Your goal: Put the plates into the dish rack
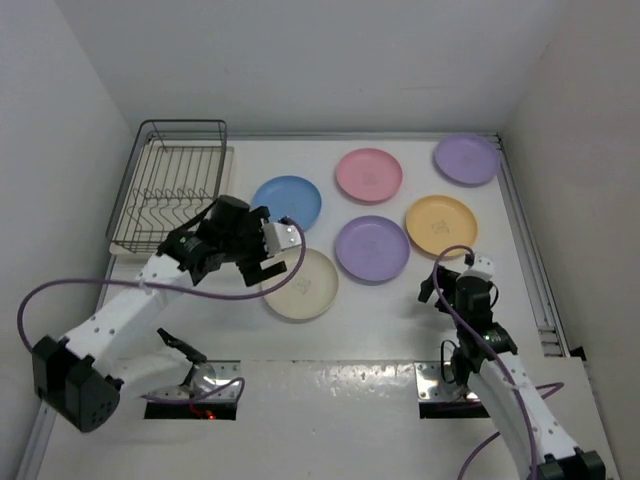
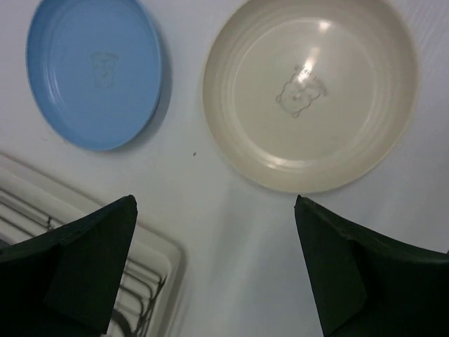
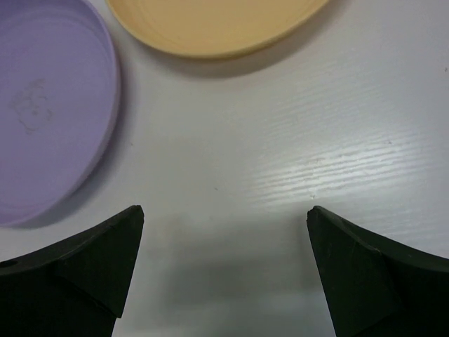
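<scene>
The cream plate's rack-side rim (image 2: 226, 156) is below my left gripper, whose open fingers are over bare table, so my left gripper should lower and turn to straddle it next.
Six plates lie flat on the white table: blue (image 1: 287, 201), pink (image 1: 368, 174), orange-yellow (image 1: 441, 225), cream (image 1: 300, 285), and purple at the middle (image 1: 371, 248) and the far right (image 1: 466, 158). The dark wire dish rack (image 1: 170, 185) stands at the far left and holds no plates. My left gripper (image 1: 265, 243) is open and empty, hovering between the blue (image 2: 95, 70) and cream (image 2: 309, 91) plates, near the rack's corner (image 2: 168, 249). My right gripper (image 1: 447, 277) is open and empty above bare table, just short of the middle purple (image 3: 49, 105) and orange-yellow (image 3: 210, 24) plates.
White walls close in the table at the back and on both sides. A raised rail (image 1: 530, 250) runs along the right edge. Purple cables loop from both arms. The arm bases sit on a white panel (image 1: 330, 400) at the near edge.
</scene>
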`<state>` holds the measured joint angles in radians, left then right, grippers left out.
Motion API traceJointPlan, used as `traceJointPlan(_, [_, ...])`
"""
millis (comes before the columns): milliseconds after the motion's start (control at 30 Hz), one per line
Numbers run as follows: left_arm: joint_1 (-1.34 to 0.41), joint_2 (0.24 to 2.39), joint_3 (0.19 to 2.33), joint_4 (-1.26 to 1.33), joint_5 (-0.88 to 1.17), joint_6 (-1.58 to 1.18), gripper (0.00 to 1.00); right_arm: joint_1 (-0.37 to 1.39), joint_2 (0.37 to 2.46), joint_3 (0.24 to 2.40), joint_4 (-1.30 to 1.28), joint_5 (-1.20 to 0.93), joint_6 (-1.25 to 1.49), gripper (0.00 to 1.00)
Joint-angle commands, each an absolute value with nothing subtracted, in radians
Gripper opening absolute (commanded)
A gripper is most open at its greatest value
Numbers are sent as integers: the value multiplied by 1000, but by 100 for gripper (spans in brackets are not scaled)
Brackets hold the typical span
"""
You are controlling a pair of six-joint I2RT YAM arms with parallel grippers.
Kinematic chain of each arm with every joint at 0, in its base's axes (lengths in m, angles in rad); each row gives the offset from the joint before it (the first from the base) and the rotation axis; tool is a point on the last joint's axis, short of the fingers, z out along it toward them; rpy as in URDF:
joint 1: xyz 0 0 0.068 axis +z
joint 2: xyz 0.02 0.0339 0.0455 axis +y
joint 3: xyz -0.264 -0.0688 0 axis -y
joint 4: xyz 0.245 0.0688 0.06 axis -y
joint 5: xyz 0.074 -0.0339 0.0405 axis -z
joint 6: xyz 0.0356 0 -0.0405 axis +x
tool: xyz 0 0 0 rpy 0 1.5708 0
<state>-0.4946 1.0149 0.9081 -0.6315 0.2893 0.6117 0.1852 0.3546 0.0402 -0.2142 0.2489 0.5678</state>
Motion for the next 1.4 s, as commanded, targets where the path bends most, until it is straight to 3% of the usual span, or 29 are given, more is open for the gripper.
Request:
traceJointPlan(0, [-555, 1144, 1043, -859, -13, 728, 100, 187, 455, 61, -69, 238, 528, 100])
traceJointPlan(67, [-565, 1256, 1115, -925, -162, 739, 100, 190, 573, 106, -25, 213, 488, 100])
traceJointPlan(133, [-565, 1305, 1173, -946, -155, 739, 100, 192, 679, 129, 23, 195, 479, 100])
traceJointPlan(333, [-456, 1459, 1250, -936, 291, 532, 100, 190, 840, 201, 106, 166, 492, 100])
traceJointPlan(367, [-433, 1494, 1250, -936, 328, 511, 96, 193, 845, 199, 112, 158, 500, 100])
traceJointPlan(533, [-341, 1718, 1345, -977, 478, 379, 83, 202, 800, 206, 81, 158, 514, 100])
traceJointPlan(867, [-287, 1815, 1217, -709, 356, 206, 79, 215, 566, 150, -71, 176, 492, 100])
traceJointPlan(1033, [-287, 1876, 1192, -709, 357, 216, 50, 216, 514, 123, -40, 209, 498, 100])
traceJointPlan(1200, [-287, 1890, 1183, -727, 339, 216, 27, 213, 545, 140, -57, 225, 526, 100])
traceJointPlan(1267, [-287, 1864, 1195, -756, 350, 216, 8, 215, 549, 147, -74, 229, 537, 100])
traceJointPlan(1367, [-278, 1810, 1242, -816, 359, 227, 0, 213, 560, 159, -86, 253, 548, 100])
